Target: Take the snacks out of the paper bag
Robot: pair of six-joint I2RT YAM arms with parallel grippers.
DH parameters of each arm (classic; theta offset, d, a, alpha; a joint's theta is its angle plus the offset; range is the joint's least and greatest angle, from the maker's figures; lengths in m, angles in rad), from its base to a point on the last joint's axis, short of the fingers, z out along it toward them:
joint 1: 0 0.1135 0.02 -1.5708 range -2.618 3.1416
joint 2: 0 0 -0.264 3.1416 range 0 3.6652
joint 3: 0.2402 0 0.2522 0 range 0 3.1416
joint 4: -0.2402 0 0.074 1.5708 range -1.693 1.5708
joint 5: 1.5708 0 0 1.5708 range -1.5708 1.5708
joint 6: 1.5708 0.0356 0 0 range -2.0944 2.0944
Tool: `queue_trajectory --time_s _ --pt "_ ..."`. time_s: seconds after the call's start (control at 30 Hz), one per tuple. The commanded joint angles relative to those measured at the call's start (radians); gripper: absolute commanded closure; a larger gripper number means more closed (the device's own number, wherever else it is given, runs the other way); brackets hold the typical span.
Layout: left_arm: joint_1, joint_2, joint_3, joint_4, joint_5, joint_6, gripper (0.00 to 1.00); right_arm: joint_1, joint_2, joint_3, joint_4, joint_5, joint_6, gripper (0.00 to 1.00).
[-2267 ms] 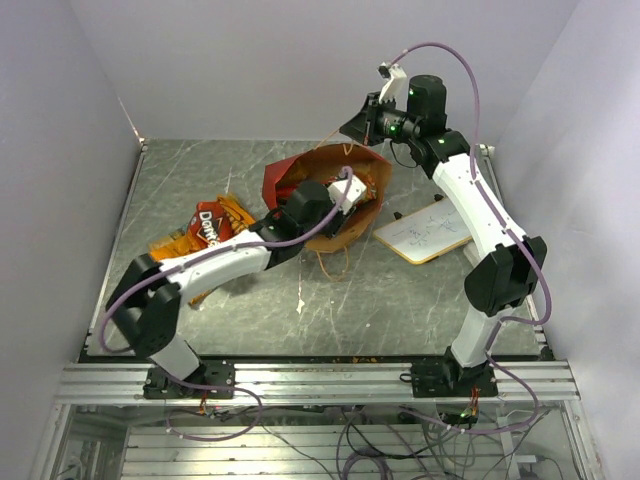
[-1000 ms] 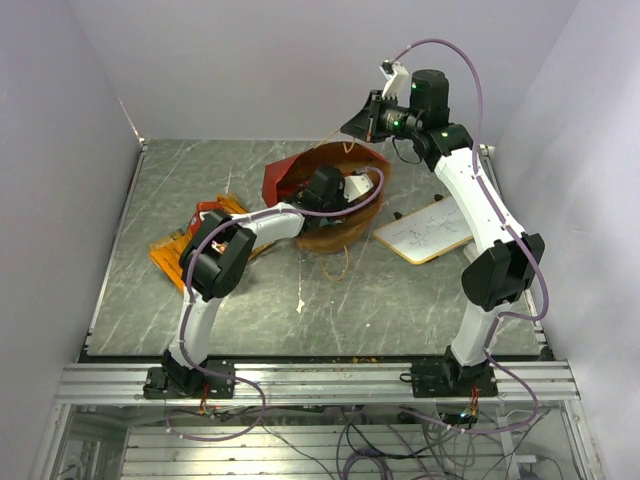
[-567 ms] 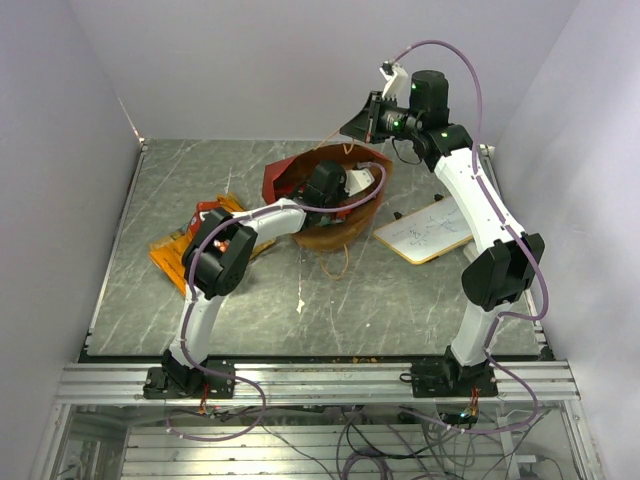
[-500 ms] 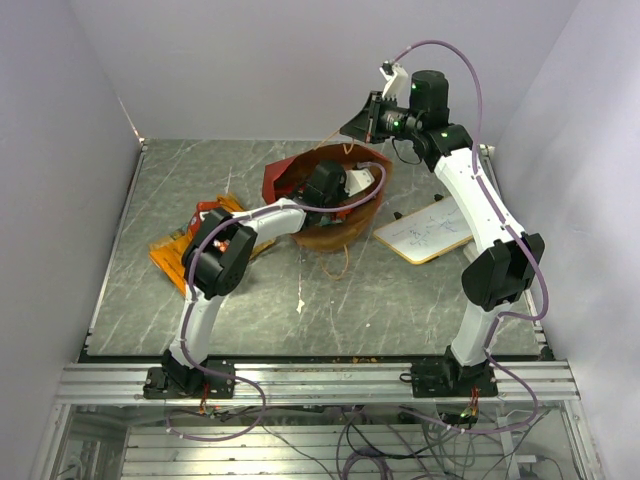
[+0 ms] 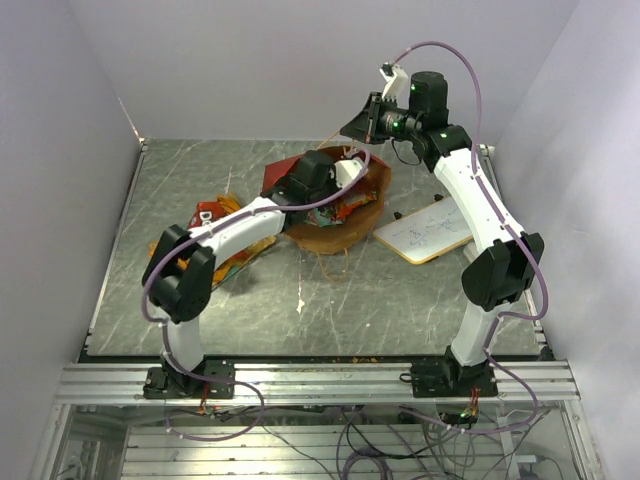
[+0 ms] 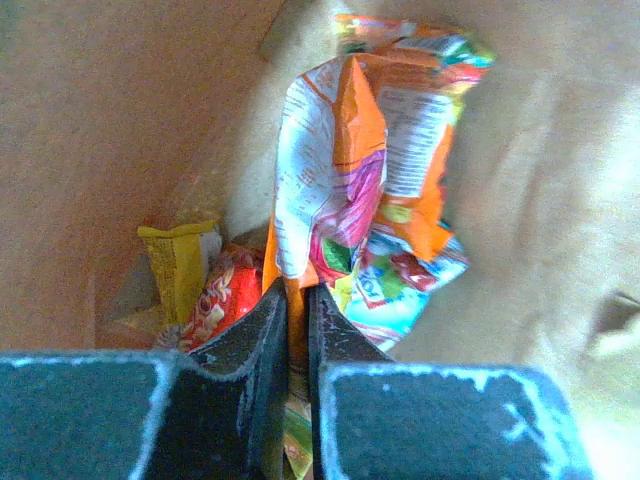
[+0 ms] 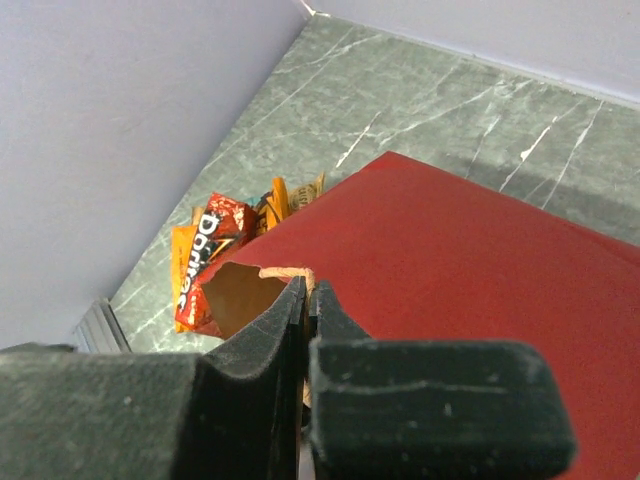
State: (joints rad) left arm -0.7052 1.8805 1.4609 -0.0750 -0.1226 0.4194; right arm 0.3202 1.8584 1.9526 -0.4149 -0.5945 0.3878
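Observation:
The red Doritos bag [image 5: 207, 213] lies to the left of my left gripper in the top view, so my gripper will next leave the paper bag's opening and release the orange packet over it.
The paper bag [image 5: 355, 215], red outside and brown inside [image 6: 120, 120], lies on its side at the back middle of the table. My left gripper [image 6: 297, 290] is inside the bag mouth [image 5: 335, 188]. It is shut on the lower edge of a crinkly orange, white and pink packet [image 6: 370, 180]. A yellow packet [image 6: 180, 265] and a red packet [image 6: 225, 295] lie deeper in the bag. My right gripper [image 7: 310, 285] is above the bag [image 5: 368, 125], shut on its twisted paper handle [image 7: 290, 270]. A red Doritos bag [image 7: 205, 260] and orange packets [image 5: 215, 225] lie on the table to the left.
A flat white wood-framed board [image 5: 425, 232] lies right of the bag, next to the right arm. A loose brown handle loop [image 5: 335, 262] trails in front of the bag. The grey walls stand close on both sides.
My left arm has lowered its elbow and drawn back a little from deep in the bag, now holding a colourful packet at the mouth. The right gripper has held still on the handle.

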Motion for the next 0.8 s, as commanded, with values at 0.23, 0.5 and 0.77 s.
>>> queue_trajectory --time_s 0.23,0.5,0.77 --pt "-0.026 -0.419 -0.159 -0.193 0.238 -0.345 0.93 -0.006 -0.053 -0.081 0.089 0.024 -0.011 1.00" --pt "-0.012 -0.602 -0.131 -0.361 0.126 -0.631 0.93 -0.006 -0.065 -0.114 0.110 0.008 0.001 1.00" --pt "0.104 -0.695 0.013 -0.691 -0.191 -0.884 0.93 -0.006 -0.081 -0.146 0.110 0.005 0.004 1.00"
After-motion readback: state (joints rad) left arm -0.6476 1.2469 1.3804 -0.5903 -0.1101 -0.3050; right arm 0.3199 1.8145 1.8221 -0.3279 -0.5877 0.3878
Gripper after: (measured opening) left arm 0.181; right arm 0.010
